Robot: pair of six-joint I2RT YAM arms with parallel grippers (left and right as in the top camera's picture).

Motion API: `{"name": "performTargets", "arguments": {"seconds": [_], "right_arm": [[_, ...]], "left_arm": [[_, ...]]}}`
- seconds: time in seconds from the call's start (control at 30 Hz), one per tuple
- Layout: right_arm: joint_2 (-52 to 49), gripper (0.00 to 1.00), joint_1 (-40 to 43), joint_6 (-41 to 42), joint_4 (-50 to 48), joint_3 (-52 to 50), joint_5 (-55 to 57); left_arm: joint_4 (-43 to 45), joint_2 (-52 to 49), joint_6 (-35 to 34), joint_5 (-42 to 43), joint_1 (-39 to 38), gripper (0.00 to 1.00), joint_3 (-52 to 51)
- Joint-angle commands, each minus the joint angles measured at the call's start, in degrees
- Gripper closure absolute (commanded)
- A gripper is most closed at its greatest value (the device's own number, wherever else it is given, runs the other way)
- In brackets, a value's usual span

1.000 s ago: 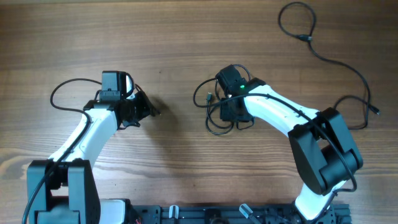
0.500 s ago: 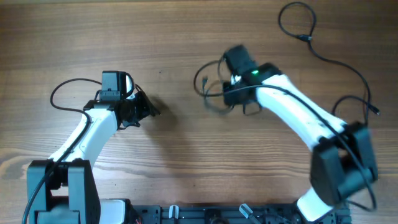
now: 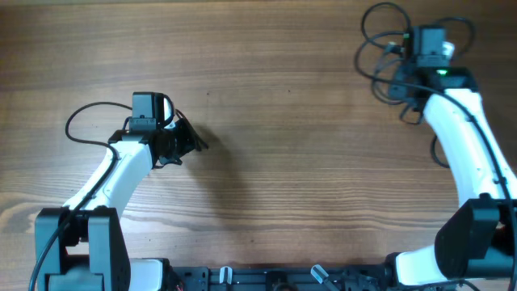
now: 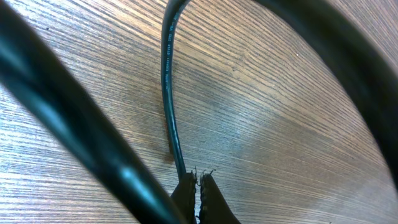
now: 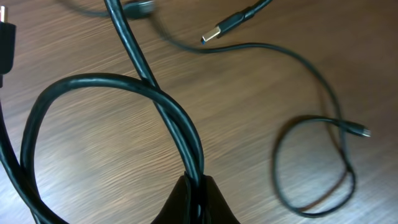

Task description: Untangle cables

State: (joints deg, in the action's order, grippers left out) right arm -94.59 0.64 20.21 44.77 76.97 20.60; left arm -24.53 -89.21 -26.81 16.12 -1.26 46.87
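Note:
I will next move my right gripper back and down to free the cables on the wood by the trailing wire, because that spot is below the gripper toward my base.
My right gripper point(image 3: 401, 83) point(image 5: 198, 182) is at the far right of the table, shut on the black cables point(image 3: 376, 58). Two strands point(image 5: 186, 140) run side by side into its closed jaws, and one bends into a wide loop point(image 5: 74, 84). A thinner cable point(image 5: 311, 163) lies curled on the wood beyond, ending in a small plug point(image 5: 364, 132). A USB plug point(image 5: 217, 31) lies further off. My left gripper point(image 3: 192, 143) point(image 4: 198, 179) rests left of centre with its jaws shut. A thin black cord point(image 4: 166, 93) runs up from beside its fingertips; whether it is pinched I cannot tell.
A black wire point(image 3: 81, 121) loops out from the left arm. Another dark wire point(image 3: 440, 153) trails beside the right arm. The table is bare wood point(image 3: 283, 162) between the two arms. The arm bases stand along the near edge.
My right gripper shut on the cable bunch at mid-table. It then swung with the bunch to the far right corner. The left arm has not moved.

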Motion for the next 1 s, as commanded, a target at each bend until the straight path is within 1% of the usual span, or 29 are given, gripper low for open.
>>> {"name": "performTargets", "arguments": {"seconds": [0.0,0.03,0.07,0.27,0.3,0.33,0.37,0.4,0.43,0.47,0.53,0.57,0.63,0.7,0.77,0.8,0.83,0.9,0.97], "right_arm": [[0.28,0.95,5.51,-0.50,-0.02,-0.74,-1.46],[0.20,0.95,7.50,-0.46,0.09,-1.07,-2.40],[0.20,0.91,9.42,-0.50,0.15,-1.55,-3.19],[-0.09,0.89,13.64,-0.48,0.09,-3.61,-3.13],[-0.20,0.85,13.86,-0.48,-0.17,-3.85,-3.15],[-0.50,0.69,14.05,-0.46,-0.66,-4.26,-3.17],[-0.85,0.43,14.05,-0.02,-0.66,-4.35,-3.21],[-1.29,0.32,14.05,0.15,-0.68,-4.35,-4.13],[-1.79,0.20,14.05,0.13,-0.83,-4.35,-6.64],[-2.43,0.13,14.05,0.09,-0.98,-4.35,-9.01],[-3.69,0.09,13.99,-0.72,-1.03,-4.35,-16.35],[-4.42,0.09,13.99,-0.74,-0.90,-4.35,-21.18],[-5.44,0.09,13.94,-0.72,0.02,-4.35,-28.48],[-6.34,0.09,13.73,-0.72,1.16,-4.37,-33.46],[-7.78,0.09,12.59,-0.74,2.45,-4.42,-37.62],[-8.17,0.08,11.61,-0.85,2.82,-4.66,-38.80],[-8.39,0.08,10.12,-1.27,2.89,-5.35,-39.19],[-8.39,0.07,7.85,-3.17,2.89,-6.10,-39.39],[-8.41,0.07,5.51,-3.74,2.91,-6.47,-39.58]], "left_arm": [[0.15,-0.44,1.11,-0.79,-0.28,0.94,0.24],[0.15,-0.44,1.11,-0.79,-0.28,0.94,0.24],[0.15,-0.44,1.14,-0.79,-0.28,0.94,0.24],[0.15,-0.44,1.14,-0.79,-0.28,0.94,0.24],[0.15,-0.44,1.14,-0.81,-0.28,0.94,0.24],[0.15,-0.46,1.14,-0.81,-0.28,0.94,0.24],[0.15,-0.48,1.14,-0.81,-0.28,0.94,0.24],[0.15,-0.48,1.14,-0.81,-0.28,0.94,0.24],[0.15,-0.48,1.14,-0.81,-0.28,0.94,0.24],[0.17,-0.48,1.14,-0.81,-0.28,0.94,0.24],[0.17,-0.48,1.14,-0.81,-0.28,0.94,0.24],[0.20,-0.48,1.14,-0.81,-0.28,0.96,0.24],[0.20,-0.48,1.14,-0.79,-0.31,0.96,0.24],[0.26,-0.48,1.11,-0.74,-0.48,0.96,0.24],[1.38,-0.48,1.11,1.44,-1.25,0.96,0.24],[2.12,-0.48,1.14,3.89,-1.60,0.96,0.24],[4.31,-0.39,1.16,9.99,-1.99,0.96,0.26],[8.81,-0.26,1.09,17.84,-2.38,0.96,0.42],[10.69,-0.26,-0.42,22.21,-3.26,0.96,1.38]]}}
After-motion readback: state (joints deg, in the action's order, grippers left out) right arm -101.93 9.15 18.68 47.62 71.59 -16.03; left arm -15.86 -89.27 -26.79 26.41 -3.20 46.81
